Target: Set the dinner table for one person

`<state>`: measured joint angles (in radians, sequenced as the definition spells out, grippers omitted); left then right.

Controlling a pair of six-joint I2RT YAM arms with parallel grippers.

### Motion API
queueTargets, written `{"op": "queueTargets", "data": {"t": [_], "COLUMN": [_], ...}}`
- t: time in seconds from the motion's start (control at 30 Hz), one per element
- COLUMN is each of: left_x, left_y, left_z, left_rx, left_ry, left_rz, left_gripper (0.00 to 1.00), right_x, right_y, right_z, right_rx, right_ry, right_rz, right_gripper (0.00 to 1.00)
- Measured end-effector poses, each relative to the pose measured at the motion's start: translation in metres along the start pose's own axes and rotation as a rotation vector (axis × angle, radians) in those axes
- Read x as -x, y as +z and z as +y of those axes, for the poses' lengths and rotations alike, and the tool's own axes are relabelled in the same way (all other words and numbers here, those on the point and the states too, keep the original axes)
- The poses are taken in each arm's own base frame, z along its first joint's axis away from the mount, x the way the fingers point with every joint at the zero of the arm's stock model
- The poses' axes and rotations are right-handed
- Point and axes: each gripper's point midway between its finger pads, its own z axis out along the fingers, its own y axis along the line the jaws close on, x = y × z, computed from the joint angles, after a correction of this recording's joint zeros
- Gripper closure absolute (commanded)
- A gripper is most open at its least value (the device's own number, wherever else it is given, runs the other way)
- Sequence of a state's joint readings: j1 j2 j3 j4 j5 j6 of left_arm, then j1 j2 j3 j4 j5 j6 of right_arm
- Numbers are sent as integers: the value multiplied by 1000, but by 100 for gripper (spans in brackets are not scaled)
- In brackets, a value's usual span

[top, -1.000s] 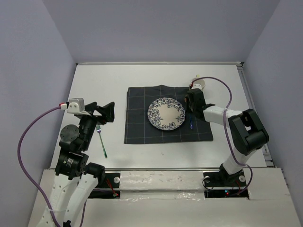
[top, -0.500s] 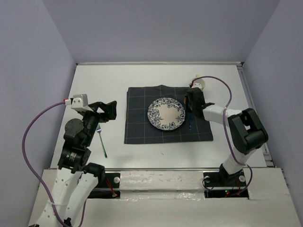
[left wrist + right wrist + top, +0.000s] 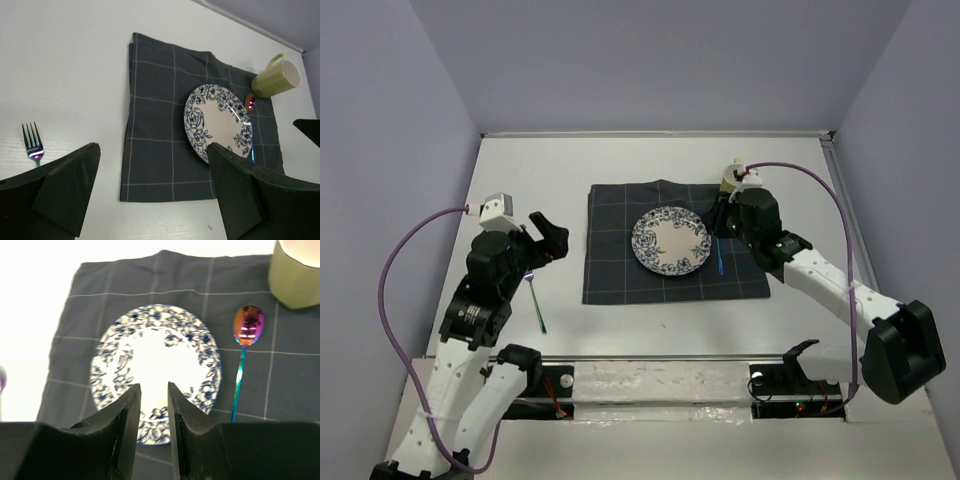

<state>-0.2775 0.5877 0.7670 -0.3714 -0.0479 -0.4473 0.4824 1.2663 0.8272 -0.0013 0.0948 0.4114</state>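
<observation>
I need to lower my left gripper away from the placemat next, then turn it onto the fork's handle near its tines, because the fork (image 3: 535,300) still lies off the placemat.
The white dinner table (image 3: 520,180) holds a dark plaid placemat (image 3: 620,270) with a blue-flowered plate (image 3: 671,241) on it. An iridescent spoon (image 3: 243,355) lies on the placemat right of the plate, its handle (image 3: 720,262) showing in the top view. A green mug (image 3: 295,280) stands at the mat's far right corner. A fork (image 3: 535,300) lies on the table left of the mat. My right gripper (image 3: 154,386) hovers above the plate's right side, jaws narrowly apart and empty. My left gripper (image 3: 152,150) is wide open and empty, above the table near the fork (image 3: 32,145).
A metal rail (image 3: 842,190) runs along the table's right edge. Grey walls enclose the table on three sides. The left wrist view also shows the plate (image 3: 217,122), the mug (image 3: 277,77) and the placemat (image 3: 160,130).
My right gripper has risen off the placemat and its arm has swung out to the right, leaving the spoon lying beside the plate. My left gripper has lowered and tilted slightly.
</observation>
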Motion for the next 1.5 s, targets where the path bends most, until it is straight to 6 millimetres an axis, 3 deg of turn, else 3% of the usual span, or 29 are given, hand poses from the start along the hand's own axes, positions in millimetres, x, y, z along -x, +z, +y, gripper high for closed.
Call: {"op": "queueTargets", "data": {"t": [0.07,0.2,0.3,0.4,0.53,0.57,0.67,0.87,1.07,1.4,1.5], "left_x": [-2,-24,-45,-70,-92,-96,-110,-134,-139,-162,-168], "left_y": [-3,4,5,10,15,16,19,22,20,39,42], "left_z": [3,10,25,53,85,91,108,148,183,185,184], "left_rx": [33,99,189,332,489,517,600,766,852,763,742], "left_ry": [-15,-66,-101,-115,-137,-141,-151,-153,-205,-232,-245], "left_rz": [38,160,242,329,413,429,493,627,683,775,782], "left_gripper": [1,2,8,14,28,37,45,45,48,51,60], "right_x": [5,5,-2,-8,-9,-9,-7,5,7,6,8], "right_y": [-12,-22,-27,-31,-33,-33,-35,-44,-46,-46,-48], "right_z": [9,9,4,1,1,1,1,5,5,6,7], "right_rx": [37,46,41,39,40,41,43,59,59,66,69], "right_ry": [-4,-8,-9,-8,-5,-5,-4,-1,0,-1,-1], "right_rz": [-12,-23,-11,-7,-9,-10,-16,-58,-65,-62,-68], "right_gripper": [66,66,66,66,66,66,66,66,66,66,66]}}
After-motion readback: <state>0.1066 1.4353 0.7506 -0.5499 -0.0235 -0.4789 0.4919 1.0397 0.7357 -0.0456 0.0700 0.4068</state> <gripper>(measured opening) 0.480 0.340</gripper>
